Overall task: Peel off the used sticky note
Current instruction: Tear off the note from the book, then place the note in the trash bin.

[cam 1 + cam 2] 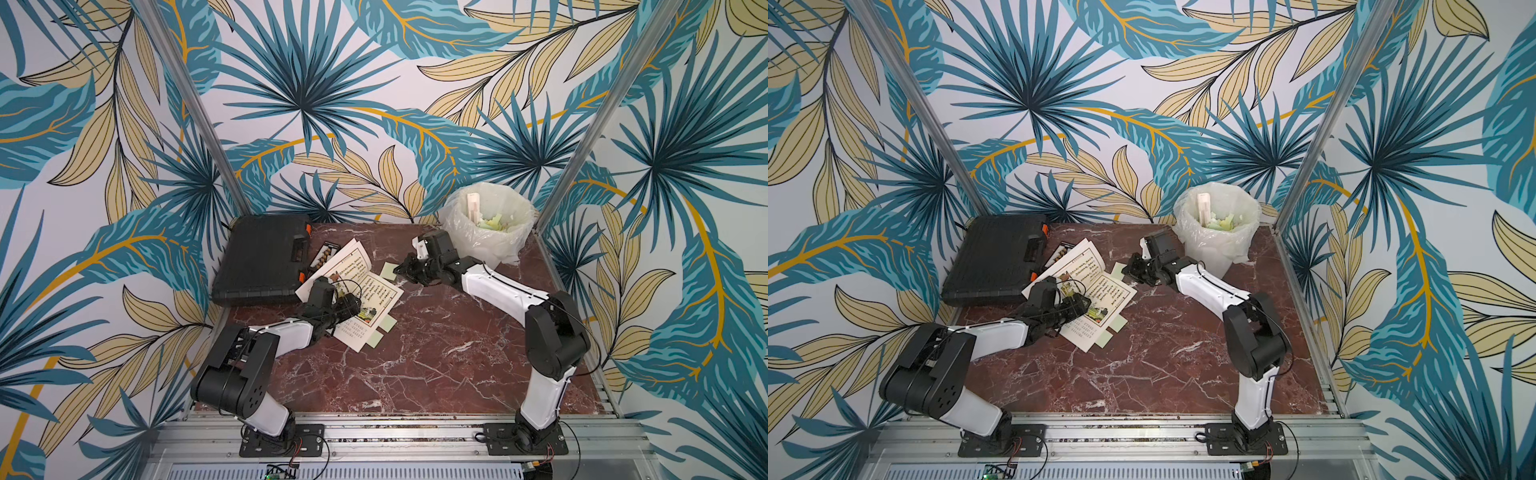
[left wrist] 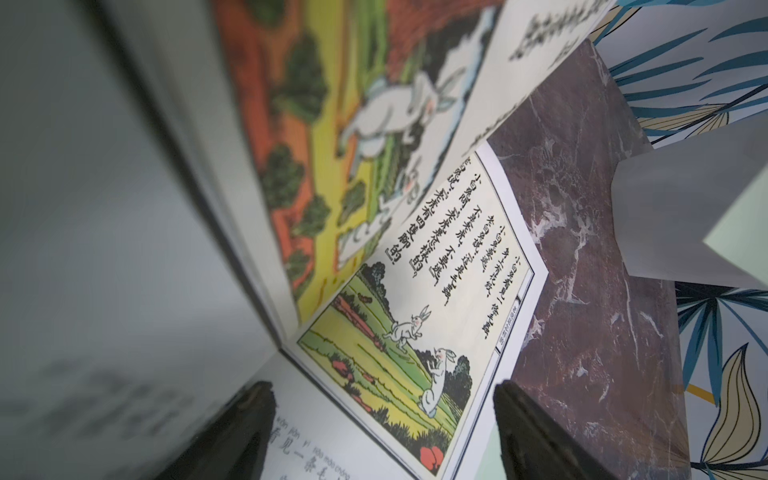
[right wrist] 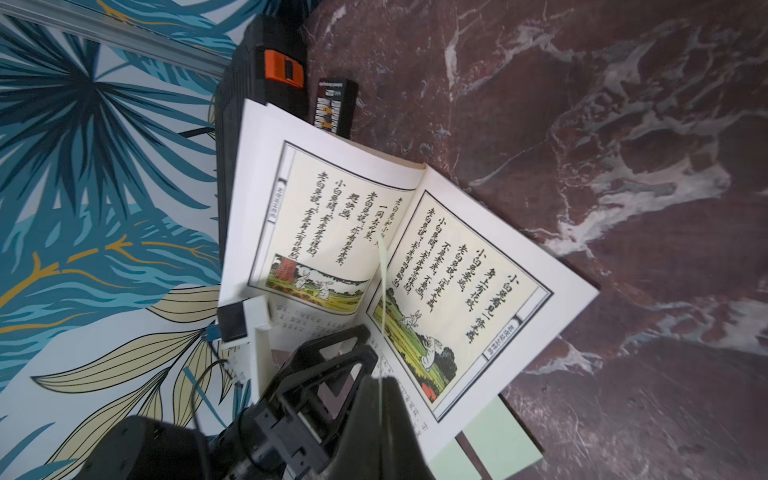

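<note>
My right gripper should lift next and swing over the opening of the bin [image 1: 497, 217], which stands beside it, away from the book [image 1: 368, 286], because scraps already lie inside the bin.
An open picture book [image 1: 368, 286] lies on the marble table. My right gripper [image 1: 400, 268] is at the book's far right edge, shut on a pale green sticky note [image 1: 389, 271]. In the right wrist view this sticky note [image 3: 381, 291] shows edge-on as a thin strip running out from between the closed jaws. Two more green notes [image 1: 386, 323] [image 1: 375, 340] stick out from the book's near edge, also seen in the right wrist view [image 3: 505, 436]. My left gripper [image 1: 353, 305] sits low over the book's near page, jaws open, with nothing between its fingers [image 2: 523, 419].
A black tool case [image 1: 262, 257] with orange latches lies at the back left, beside the book. A small black box [image 1: 322, 251] rests between them. A bin [image 1: 486, 224] lined with a plastic bag stands at the back right, behind the right arm, with paper scraps inside.
</note>
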Motion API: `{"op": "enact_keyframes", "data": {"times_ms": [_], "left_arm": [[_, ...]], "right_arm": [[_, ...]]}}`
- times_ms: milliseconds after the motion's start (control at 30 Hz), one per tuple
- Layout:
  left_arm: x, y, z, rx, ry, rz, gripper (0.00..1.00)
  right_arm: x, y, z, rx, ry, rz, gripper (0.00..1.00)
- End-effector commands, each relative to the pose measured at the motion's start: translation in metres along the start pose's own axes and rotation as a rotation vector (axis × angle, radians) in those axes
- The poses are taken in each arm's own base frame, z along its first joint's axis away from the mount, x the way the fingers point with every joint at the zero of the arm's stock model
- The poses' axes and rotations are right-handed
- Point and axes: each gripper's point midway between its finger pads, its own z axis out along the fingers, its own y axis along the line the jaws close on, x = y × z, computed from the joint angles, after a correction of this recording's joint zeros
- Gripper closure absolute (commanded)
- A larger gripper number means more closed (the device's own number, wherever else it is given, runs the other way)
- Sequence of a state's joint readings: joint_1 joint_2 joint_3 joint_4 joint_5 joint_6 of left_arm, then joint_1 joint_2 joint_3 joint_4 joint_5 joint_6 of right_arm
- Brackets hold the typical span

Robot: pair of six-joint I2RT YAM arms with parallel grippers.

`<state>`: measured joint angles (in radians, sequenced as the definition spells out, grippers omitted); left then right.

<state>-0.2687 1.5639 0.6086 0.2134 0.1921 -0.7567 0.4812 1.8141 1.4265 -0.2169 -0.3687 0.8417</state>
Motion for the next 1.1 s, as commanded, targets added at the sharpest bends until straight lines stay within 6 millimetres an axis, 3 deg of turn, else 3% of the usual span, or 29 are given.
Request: {"op": "enact_keyframes", "data": {"times_ms": [0, 233, 467, 700, 833, 967, 1067], "left_arm": [[0.016, 0.029, 0.005, -0.091, 0.054, -0.036, 0.13], [0.016, 0.027, 0.006, -0.087, 0.059, -0.034, 0.13], [0.016, 0.027, 0.005, -0.089, 0.064, -0.032, 0.13], [0.016, 0.027, 0.004, -0.091, 0.062, -0.03, 0.13], [0.016, 0.027, 0.004, -0.089, 0.064, -0.031, 0.13], [0.015, 0.026, 0.003, -0.086, 0.062, -0.033, 0.14], [0.015, 0.026, 0.003, -0.086, 0.063, -0.034, 0.14]], "right_arm": [[-0.015, 0.0, -0.048, 0.078, -0.058, -0.092, 1.0], [-0.061, -0.002, -0.14, 0.146, -0.216, -0.142, 1.0], [-0.101, -0.017, -0.202, 0.197, -0.318, -0.118, 1.0], [-0.137, -0.042, -0.237, 0.221, -0.381, -0.054, 1.0], [-0.155, -0.065, -0.245, 0.299, -0.388, -0.036, 0.99], [-0.165, -0.086, -0.243, 0.398, -0.361, -0.04, 0.86], [-0.169, -0.094, -0.245, 0.464, -0.335, -0.053, 0.7]]}}
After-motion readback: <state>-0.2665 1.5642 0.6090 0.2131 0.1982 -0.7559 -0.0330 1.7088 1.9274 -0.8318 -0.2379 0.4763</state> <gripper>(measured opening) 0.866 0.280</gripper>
